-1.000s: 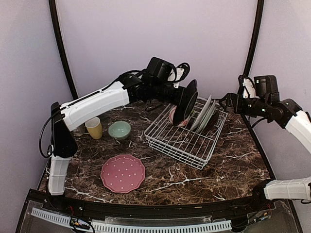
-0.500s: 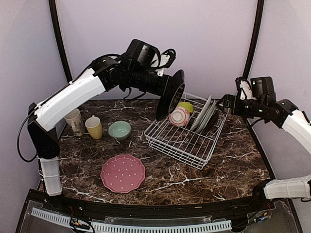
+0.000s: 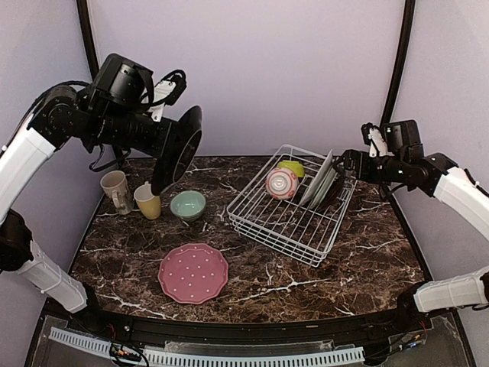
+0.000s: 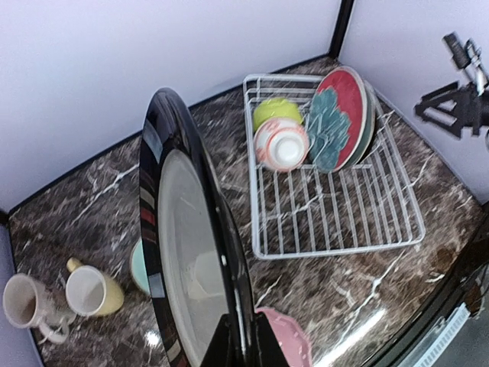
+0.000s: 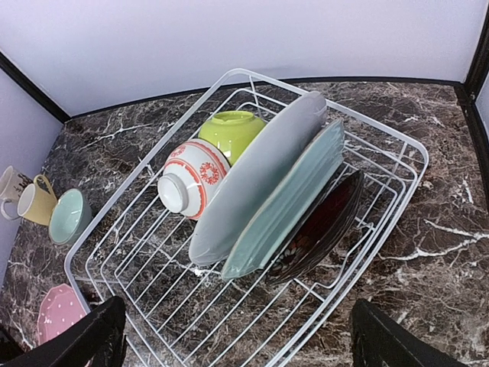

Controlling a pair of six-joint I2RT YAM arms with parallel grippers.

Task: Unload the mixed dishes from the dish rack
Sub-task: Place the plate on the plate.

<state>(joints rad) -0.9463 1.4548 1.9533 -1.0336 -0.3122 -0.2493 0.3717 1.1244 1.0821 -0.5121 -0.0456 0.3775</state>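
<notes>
Next I will lower my left gripper back over the pink dotted plate, tilt the on-edge black plate flatter and release, since the dotted plate lies empty below and back from it.
My left gripper is shut on the rim of the black plate and holds it on edge in the air, above the yellow mug and the mint bowl. In the left wrist view the fingers pinch the plate at the bottom. The white wire dish rack holds a pink-striped bowl, a lime bowl and three plates leaning on edge. My right gripper is open and empty beside the rack's far right corner, its fingers apart.
A beige mug stands left of the yellow mug. The pink dotted plate lies flat at the front left. In the right wrist view a pale plate, a pale-green plate and a dark red plate lean together.
My left arm has lifted the black plate out of the rack and swung it up and left, over the mugs. The right arm has barely moved.
</notes>
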